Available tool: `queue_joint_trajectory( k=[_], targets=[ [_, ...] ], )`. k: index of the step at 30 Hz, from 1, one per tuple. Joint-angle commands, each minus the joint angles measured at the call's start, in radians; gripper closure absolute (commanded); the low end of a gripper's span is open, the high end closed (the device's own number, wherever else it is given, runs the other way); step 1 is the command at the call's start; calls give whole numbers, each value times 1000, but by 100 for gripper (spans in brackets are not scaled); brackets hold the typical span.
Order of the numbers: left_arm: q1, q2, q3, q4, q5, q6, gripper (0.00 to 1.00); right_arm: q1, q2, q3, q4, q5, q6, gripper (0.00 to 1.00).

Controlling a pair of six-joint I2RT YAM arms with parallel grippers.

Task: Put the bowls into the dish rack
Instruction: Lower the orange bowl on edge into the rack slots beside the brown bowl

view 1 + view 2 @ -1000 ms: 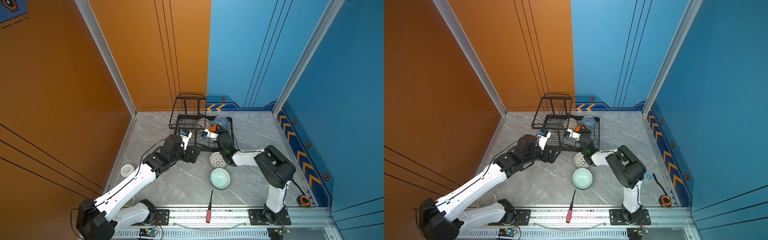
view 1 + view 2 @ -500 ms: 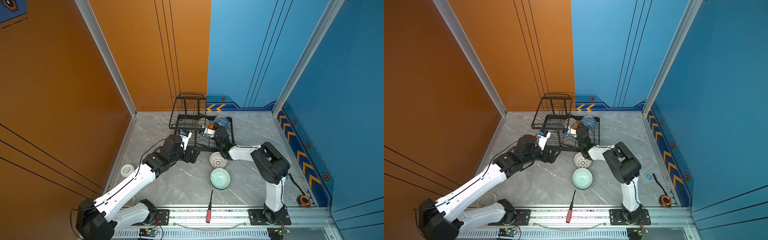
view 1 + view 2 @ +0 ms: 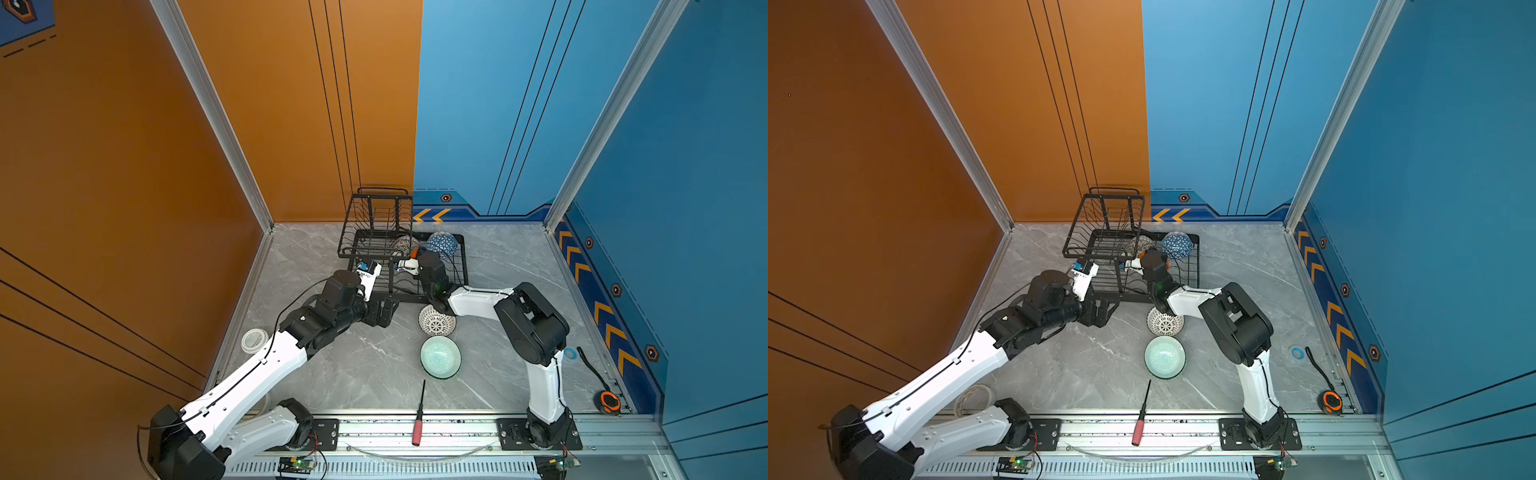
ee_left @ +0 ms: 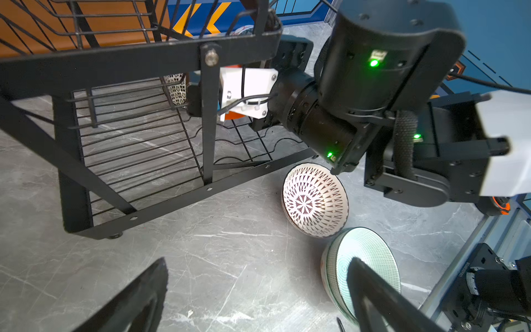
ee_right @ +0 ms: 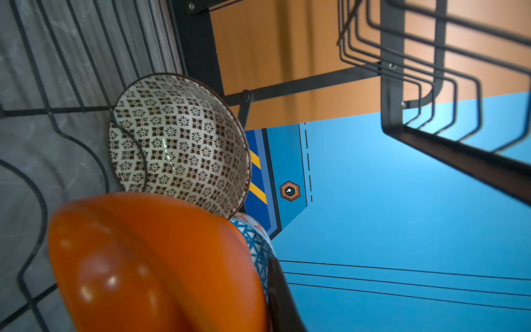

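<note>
The part of the tray wires before the cream bowl is empty. My right gripper should next move down and toward the upper basket and release the orange bowl [image 5: 149, 264] there.
The black wire dish rack [image 3: 462, 266] stands at the back of the table. In its low tray a cream flower-dotted bowl [image 5: 178, 143] and a blue-white triangle bowl [image 3: 441, 244] stand on edge. My right gripper [image 5: 265, 290] is shut on the rim of the plain orange bowl [image 5: 149, 264] and holds it over the tray, right in front of those two. A white lattice bowl [image 3: 436, 320] and a mint green bowl [image 3: 440, 356] sit upright on the table in front of the rack. My left gripper [image 4: 257, 263] hangs open and empty near the rack's front left corner.
The rack's raised upper basket [image 3: 376, 220] stands at its back left. A red-handled screwdriver [image 3: 417, 419] lies at the front edge. A white tape roll [image 3: 254, 340] sits at the left wall. A blue ring [image 3: 570, 353] and an orange tape measure [image 3: 607, 401] lie at the right.
My right arm has carried the orange bowl farther back over the rack's tray, close to the two standing bowls. The left arm has stayed where it was.
</note>
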Motion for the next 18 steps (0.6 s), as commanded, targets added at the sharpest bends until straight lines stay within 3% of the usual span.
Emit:
queue_joint_trajectory(
  k=[1,18],
  targets=[
    [11,-22,-10,-17,-5,14,2,9,13,40,-18,1,41,100],
    [25,-25,-24,-19,6,15,2,22,101,100,20,-2,64,100]
  ],
)
